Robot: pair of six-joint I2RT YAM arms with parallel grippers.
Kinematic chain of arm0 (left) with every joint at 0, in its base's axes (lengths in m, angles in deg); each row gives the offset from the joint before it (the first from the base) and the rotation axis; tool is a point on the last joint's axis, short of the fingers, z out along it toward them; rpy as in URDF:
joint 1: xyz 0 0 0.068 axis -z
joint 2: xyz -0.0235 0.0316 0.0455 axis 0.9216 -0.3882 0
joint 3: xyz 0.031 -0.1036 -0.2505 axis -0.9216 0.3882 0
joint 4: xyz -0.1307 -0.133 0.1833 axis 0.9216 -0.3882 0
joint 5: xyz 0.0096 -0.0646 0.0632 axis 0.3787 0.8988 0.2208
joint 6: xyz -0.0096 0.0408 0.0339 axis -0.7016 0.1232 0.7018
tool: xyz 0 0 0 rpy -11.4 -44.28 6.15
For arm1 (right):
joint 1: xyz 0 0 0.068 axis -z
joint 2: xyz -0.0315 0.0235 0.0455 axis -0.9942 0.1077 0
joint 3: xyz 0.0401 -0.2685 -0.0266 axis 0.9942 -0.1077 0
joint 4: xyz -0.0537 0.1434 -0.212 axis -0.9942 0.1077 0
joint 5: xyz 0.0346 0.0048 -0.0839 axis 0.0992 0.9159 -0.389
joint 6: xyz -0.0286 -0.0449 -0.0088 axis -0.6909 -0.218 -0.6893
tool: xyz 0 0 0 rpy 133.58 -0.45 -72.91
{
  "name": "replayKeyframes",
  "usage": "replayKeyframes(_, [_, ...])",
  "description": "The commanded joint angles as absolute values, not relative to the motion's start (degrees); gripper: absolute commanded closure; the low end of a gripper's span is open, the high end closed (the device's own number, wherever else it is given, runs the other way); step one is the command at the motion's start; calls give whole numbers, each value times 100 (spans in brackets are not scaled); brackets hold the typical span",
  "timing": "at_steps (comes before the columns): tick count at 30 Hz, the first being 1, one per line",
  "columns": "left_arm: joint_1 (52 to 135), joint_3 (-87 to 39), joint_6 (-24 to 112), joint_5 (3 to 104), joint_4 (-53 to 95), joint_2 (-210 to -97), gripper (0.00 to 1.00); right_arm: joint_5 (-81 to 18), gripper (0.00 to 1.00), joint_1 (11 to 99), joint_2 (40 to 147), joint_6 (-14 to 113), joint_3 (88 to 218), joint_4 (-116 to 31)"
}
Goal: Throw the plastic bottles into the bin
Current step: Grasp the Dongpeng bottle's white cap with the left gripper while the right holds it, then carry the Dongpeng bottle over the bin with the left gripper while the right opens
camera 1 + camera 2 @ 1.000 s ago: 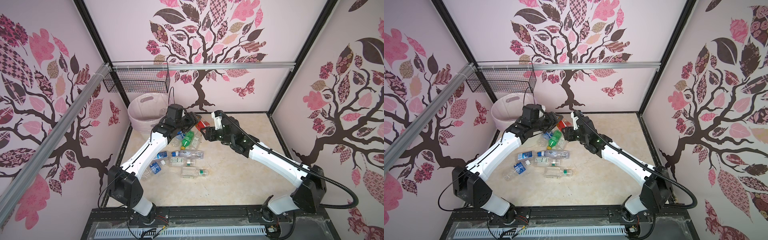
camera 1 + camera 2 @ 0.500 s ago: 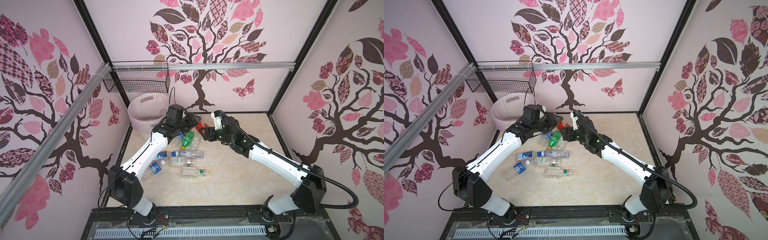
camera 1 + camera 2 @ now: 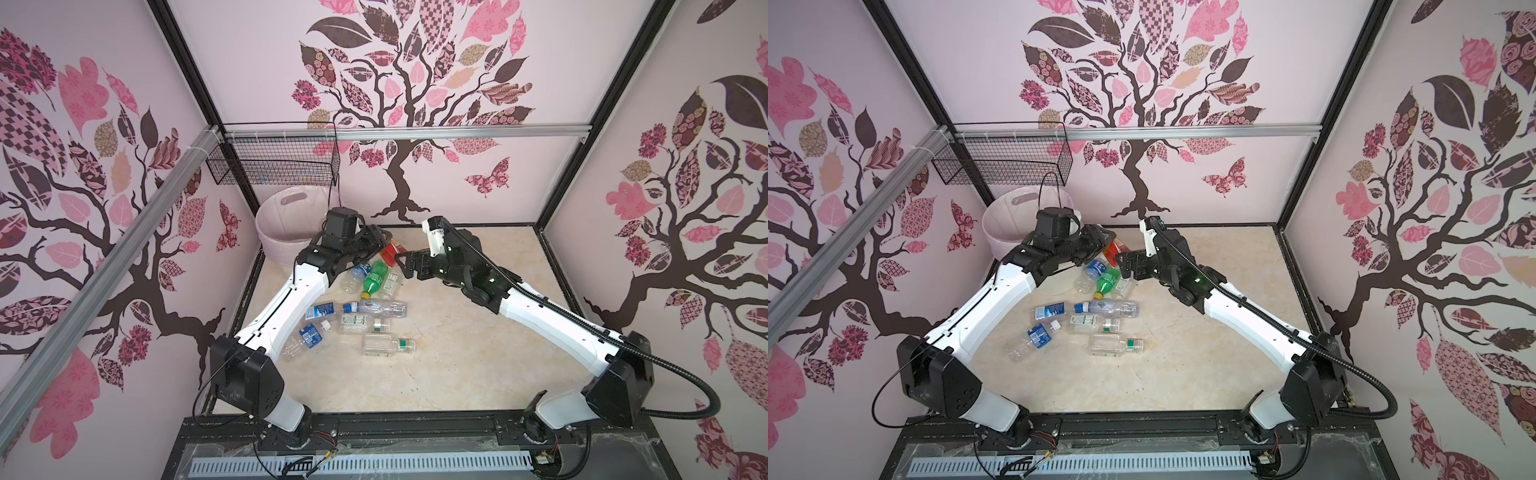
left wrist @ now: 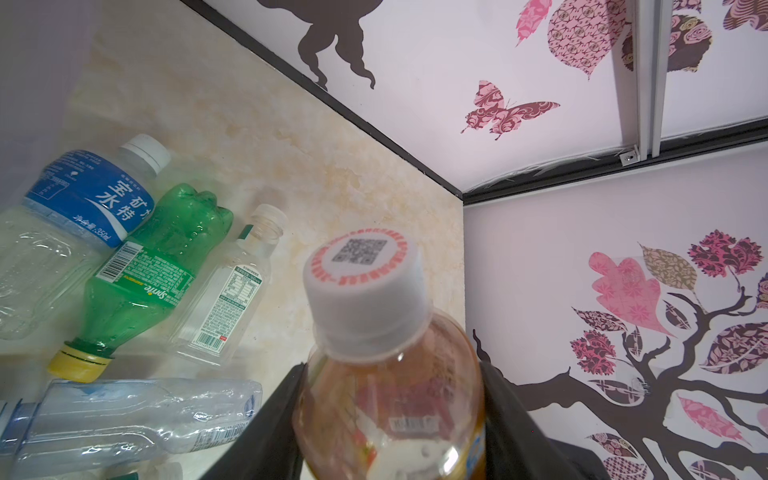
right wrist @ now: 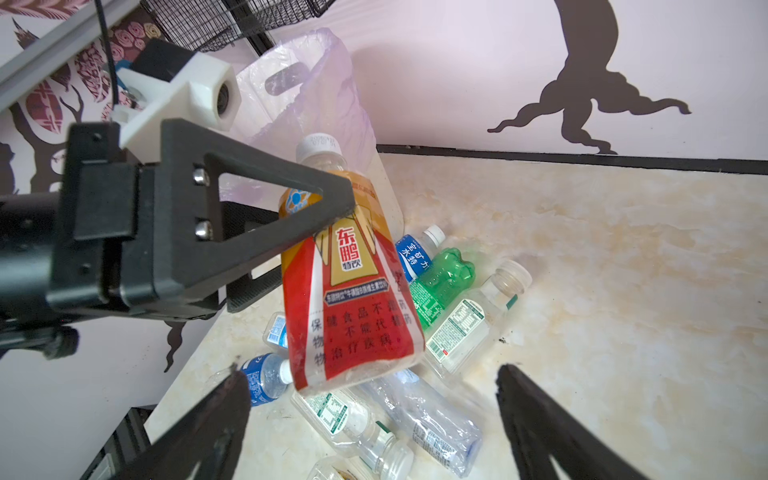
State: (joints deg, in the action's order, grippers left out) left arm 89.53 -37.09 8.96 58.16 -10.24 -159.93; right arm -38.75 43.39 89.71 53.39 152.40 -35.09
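Observation:
The left gripper moves up and across the bin's rim to the pale bin's opening (image 3: 289,219) next and releases the orange-red bottle (image 3: 388,251), because the bottle still hangs outside.
An orange-red bottle (image 5: 353,291) with a white cap hangs in the air, tilted, with my left gripper (image 4: 390,368) shut on its upper body. In both top views this bottle (image 3: 388,251) sits between the two grippers, near the bin (image 3: 274,232). My right gripper (image 5: 370,374) stands wide open just below the bottle's base, touching nothing. Several plastic bottles lie on the floor beneath, among them a green one (image 3: 374,280) and a blue-labelled one (image 4: 91,199). The pale bin with its translucent liner (image 5: 299,95) stands in the far left corner.
A black wire basket (image 3: 274,162) hangs on the rail above the bin. More clear bottles (image 3: 1115,345) lie scattered toward the front of the beige floor (image 3: 478,353). Walls close in on three sides.
My right gripper's jaws have spread wide, letting go of the orange-red bottle. My left gripper still holds that bottle in much the same place.

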Motion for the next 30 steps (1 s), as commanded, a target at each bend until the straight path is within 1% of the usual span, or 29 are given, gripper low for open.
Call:
replayKeyframes(1, [8867,-4038,1122,5753,-1141,-15834,49,-3874,0,4310,8673,5200,15557,-3411])
replayKeyframes(9, [8507,-4485,1319,5759,-1419,-15701,50,-3823,1,4289,8870,5044,16005,-3239])
replayKeyframes(18, [7471,-4909,1215,6077,-1402,-15513,51,-3815,1,4131,9288,4826,16800,-3023])
replayKeyframes(25, [6505,-5598,986,6341,-1433,-15531,51,-3924,0,3815,9730,4567,17657,-2764])
replayKeyframes(30, [6229,-6168,732,6277,-1300,-15461,51,-3901,1,3730,9911,4632,17779,-2775])
